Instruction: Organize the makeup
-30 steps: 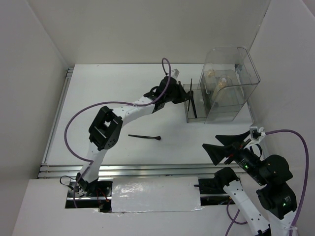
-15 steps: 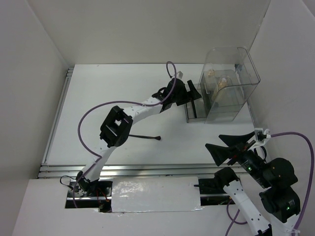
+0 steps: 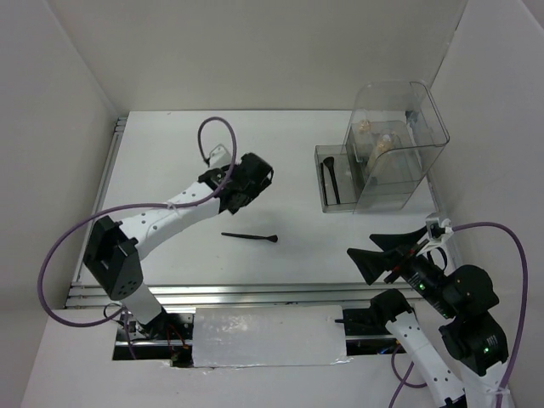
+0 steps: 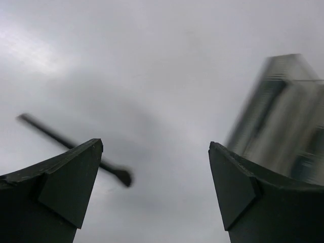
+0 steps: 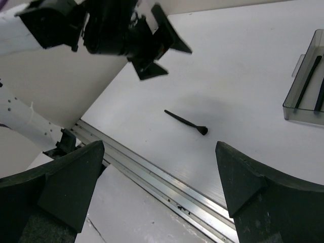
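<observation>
My left gripper is open, and the brush's handle near its head (image 3: 257,237) (image 4: 110,167) lies below the fingers and nearer the bar than they are, so I will next move the gripper back and down onto it.
One thin black brush (image 3: 251,236) lies loose on the white table, mid-front; it also shows as the brush (image 5: 186,122) in the right wrist view and, blurred, as the brush (image 4: 76,149) beside my left finger. My left gripper (image 3: 255,180) hovers just behind it, open and empty; the left gripper (image 4: 155,146) shows table and the brush's head between its fingers. Two black brushes (image 3: 332,180) lie in the small clear tray (image 3: 323,204) at the left side of the clear box (image 3: 429,127). Beige makeup (image 3: 376,144) sits inside the box. My right gripper (image 3: 364,244) is open and empty near the front right.
The clear box stands at the table's back right, close to the right wall. A metal rail (image 3: 255,293) runs along the near table edge, seen too as the rail (image 5: 167,187). White walls close in the left, back and right sides.
My left gripper has opened and drawn back left from the tray, leaving the brush it held upright lying in the tray. The right arm has barely shifted.
</observation>
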